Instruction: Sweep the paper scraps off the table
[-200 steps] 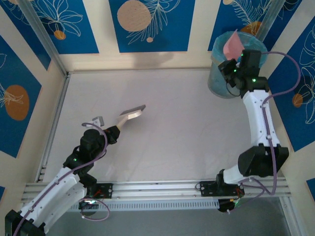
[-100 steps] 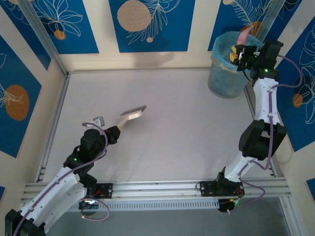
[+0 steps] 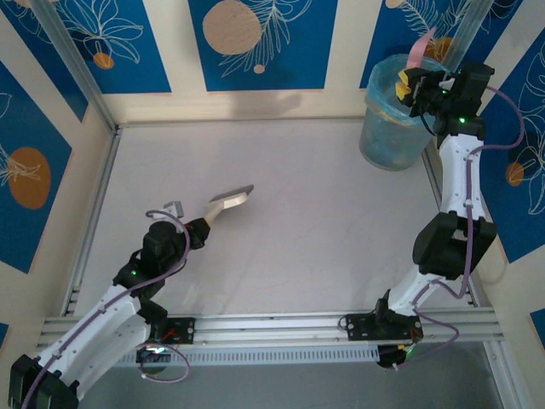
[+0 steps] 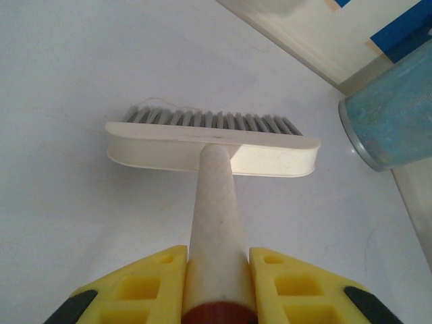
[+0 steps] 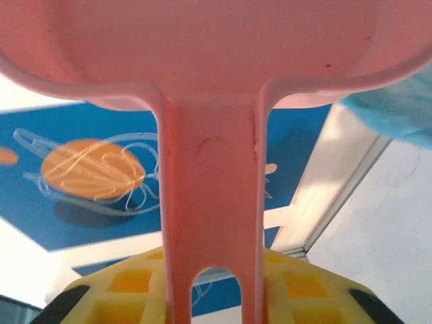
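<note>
Bare tabletop beside the brush is below my right gripper and back from the bin. My right gripper should swing back, lower the dustpan there and release the dustpan's handle.
My left gripper is shut on the cream handle of a brush. Its head hangs bristles-forward above the white table at left of centre. My right gripper is shut on the handle of the pink dustpan. It holds the pan tipped up over the rim of the blue bin at the back right corner. The paper scraps are out of view; the bin's inside is hidden.
The blue bin stands against the back right wall. Aluminium rails edge the table's near side, another rail runs along the left. Patterned wall panels close the back and sides.
My right arm has swung from the bin's front to its right side and lifted, tipping the dustpan steeper over the bin. The left arm and brush have barely shifted.
</note>
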